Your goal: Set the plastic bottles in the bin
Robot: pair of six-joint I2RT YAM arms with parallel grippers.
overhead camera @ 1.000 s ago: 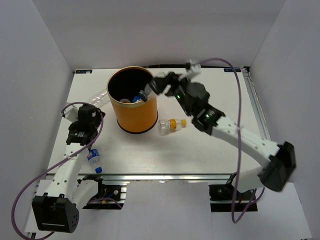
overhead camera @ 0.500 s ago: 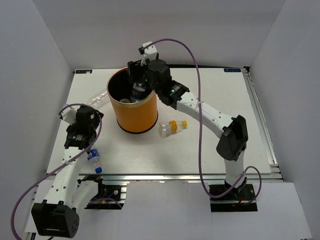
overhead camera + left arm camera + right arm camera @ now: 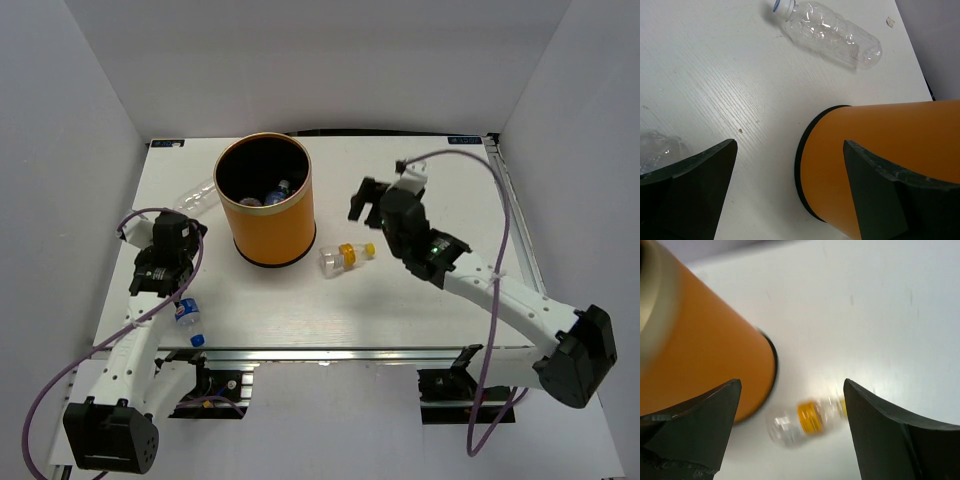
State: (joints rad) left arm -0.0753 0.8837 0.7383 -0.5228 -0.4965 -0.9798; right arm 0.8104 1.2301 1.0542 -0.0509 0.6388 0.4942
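I will lower my right gripper next onto the yellow label point(image 3: 347, 256) point(image 3: 810, 418) of the clear bottle lying on its side next to the bin.
The orange bin point(image 3: 268, 222) stands at the back left centre, with a few bottles point(image 3: 279, 190) inside it. A clear bottle with a yellow label point(image 3: 344, 254) lies on its side just right of the bin; it is blurred in the right wrist view point(image 3: 807, 420). My right gripper point(image 3: 362, 203) is open and empty above and behind it. A clear bottle point(image 3: 196, 196) lies behind the bin's left side and shows in the left wrist view point(image 3: 830, 35). A blue-capped bottle point(image 3: 188, 318) lies by the left arm. My left gripper point(image 3: 190, 228) is open and empty, facing the bin point(image 3: 885, 160).
A crumpled clear bottle point(image 3: 657, 147) shows at the left edge of the left wrist view. The white table point(image 3: 430, 180) ends at a metal rail along the front point(image 3: 330, 350). White walls close in the back and both sides.
My right gripper carried a bottle over the bin, let it go inside, then swung back right and down, open over the yellow-label bottle. The left arm barely moved.
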